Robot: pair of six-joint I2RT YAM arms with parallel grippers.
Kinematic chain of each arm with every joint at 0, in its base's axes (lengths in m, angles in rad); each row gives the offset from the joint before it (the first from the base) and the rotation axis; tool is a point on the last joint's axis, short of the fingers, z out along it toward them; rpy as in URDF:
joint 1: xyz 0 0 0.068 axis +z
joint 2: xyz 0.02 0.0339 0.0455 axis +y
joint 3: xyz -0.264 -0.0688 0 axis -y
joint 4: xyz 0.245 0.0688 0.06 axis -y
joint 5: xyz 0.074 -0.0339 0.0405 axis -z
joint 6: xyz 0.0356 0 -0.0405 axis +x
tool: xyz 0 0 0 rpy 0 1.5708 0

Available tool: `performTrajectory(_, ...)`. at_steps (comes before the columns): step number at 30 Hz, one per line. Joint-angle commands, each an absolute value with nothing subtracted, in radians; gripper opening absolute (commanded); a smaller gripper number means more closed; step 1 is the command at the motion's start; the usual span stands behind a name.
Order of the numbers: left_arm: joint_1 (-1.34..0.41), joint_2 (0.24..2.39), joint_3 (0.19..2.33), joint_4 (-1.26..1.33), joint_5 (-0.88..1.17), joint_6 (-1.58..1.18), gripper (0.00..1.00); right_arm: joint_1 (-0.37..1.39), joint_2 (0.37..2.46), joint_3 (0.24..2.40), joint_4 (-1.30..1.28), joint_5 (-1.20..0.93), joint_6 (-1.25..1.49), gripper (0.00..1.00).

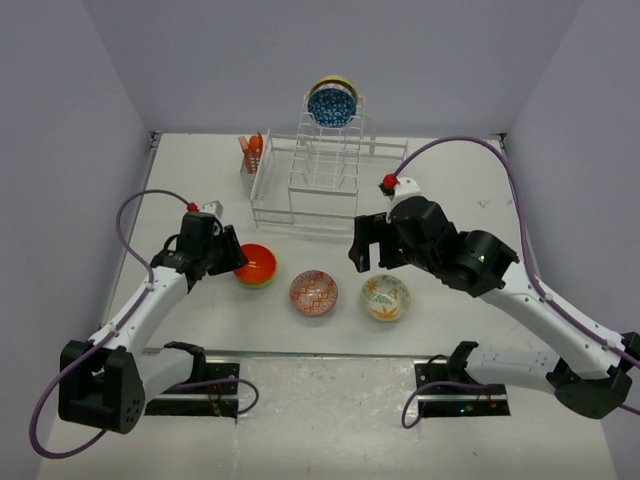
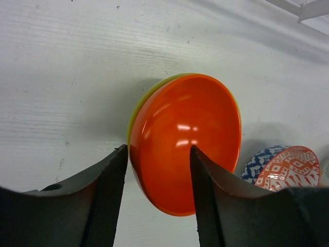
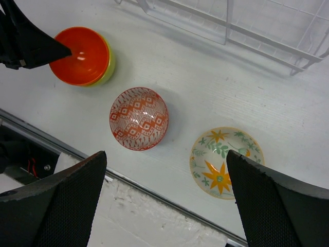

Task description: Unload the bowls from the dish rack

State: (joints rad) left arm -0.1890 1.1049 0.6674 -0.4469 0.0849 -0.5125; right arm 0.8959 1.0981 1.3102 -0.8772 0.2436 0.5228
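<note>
I should move my right gripper outward across the dish rack (image 1: 310, 180) next, to the side rim of the blue patterned bowl (image 1: 331, 105), because that bowl stands upright outward of my right gripper.
The plain orange bowl (image 1: 255, 263) (image 2: 190, 139) (image 3: 79, 55) sits nested in the lime green bowl (image 2: 136, 110) (image 3: 108, 67) on the table. My left gripper (image 1: 235, 262) (image 2: 159, 149) is open and straddles the orange bowl's near rim, one finger inside and one outside. The red-white patterned bowl (image 1: 313, 292) (image 3: 139, 118) and the orange-leaf bowl (image 1: 386, 297) (image 3: 226, 162) lie beside it. My right gripper (image 1: 365, 255) (image 3: 165, 154) is open and empty above those two. The dish rack (image 1: 310, 180) holds the blue patterned bowl (image 1: 331, 105) upright, with a yellow-rimmed bowl (image 1: 331, 83) behind it.
Orange utensils (image 1: 252, 150) stand in the rack's side cup at its left end. The rack's front edge (image 3: 257, 31) lies just beyond the three table bowls. A metal rail (image 1: 320, 355) runs along the table's near edge.
</note>
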Motion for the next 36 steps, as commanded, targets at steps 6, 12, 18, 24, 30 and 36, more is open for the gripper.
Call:
performTrajectory(6, -0.181, 0.96, 0.765, -0.554, 0.083, -0.488, 0.86, 0.894, 1.12, 1.361, -0.833, 0.244, 0.48, 0.99)
performTrajectory(12, -0.181, 0.896, 0.847, -0.664, 0.054, -0.459, 1.0, 0.894, 1.193, 1.453, -0.804, 0.279, 0.396, 0.99)
performTrajectory(18, -0.181, 0.703, 0.943, -0.719, -0.151, -0.396, 1.0, 0.862, 1.311, 1.584, -0.684, 0.506, 0.109, 0.99)
performTrajectory(24, -0.181, 0.528, 0.9, -0.666, -0.245, -0.37, 1.0, 0.697, 1.578, 1.908, -0.67, 0.502, -0.069, 0.84)
performTrajectory(30, -0.181, 0.459, 0.858, -0.6, -0.235, -0.333, 1.0, 0.62, 1.873, 2.247, -0.644, 0.514, -0.305, 0.54)
performTrajectory(36, -0.181, 0.44, 0.796, -0.54, -0.239, -0.337, 1.0, 0.589, 2.062, 2.382, -0.553, 0.519, -0.437, 0.53)
